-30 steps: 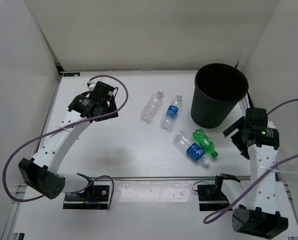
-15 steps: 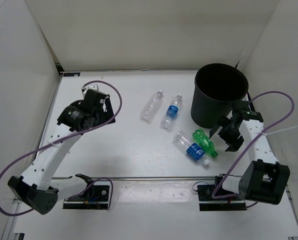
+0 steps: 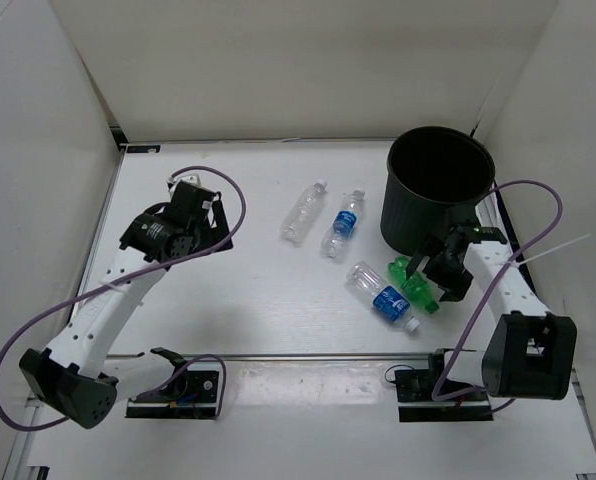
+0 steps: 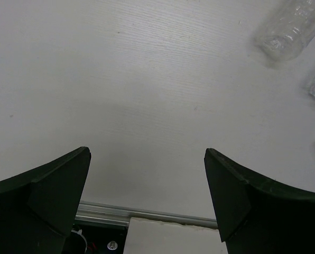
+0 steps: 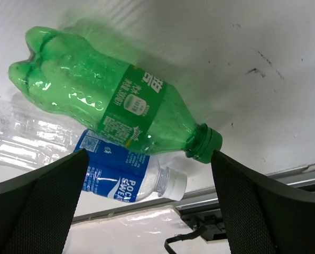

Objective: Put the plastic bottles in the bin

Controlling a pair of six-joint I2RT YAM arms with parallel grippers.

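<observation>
The green bottle's labelled middle (image 3: 415,287) (image 5: 132,108) lies below my right gripper, between its open fingers. Next, the gripper lowers with one finger to each side and closes.
The black bin (image 3: 414,222) stands at the back right. A clear unlabelled bottle (image 3: 304,212) (image 4: 292,25) and a blue-labelled bottle (image 3: 344,223) lie side by side at mid-table. In front of the bin, a second blue-labelled bottle (image 3: 382,296) (image 5: 118,173) lies against the green bottle (image 3: 408,280) (image 5: 107,100). My right gripper (image 3: 434,266) (image 5: 149,153) hangs open just over the green bottle's neck end, touching nothing. Over bare table to the left of the bottles, my left gripper (image 3: 216,224) (image 4: 147,153) is open and empty.
White walls close in the table on three sides. A metal rail (image 4: 147,214) runs along the near edge by the arm bases. Purple cables (image 3: 523,190) loop from both arms, the right one close to the bin.
My right arm has swung in from the right edge and lowered its open gripper over the green bottle. My left arm pulled back a little, then held. No bottle has moved.
</observation>
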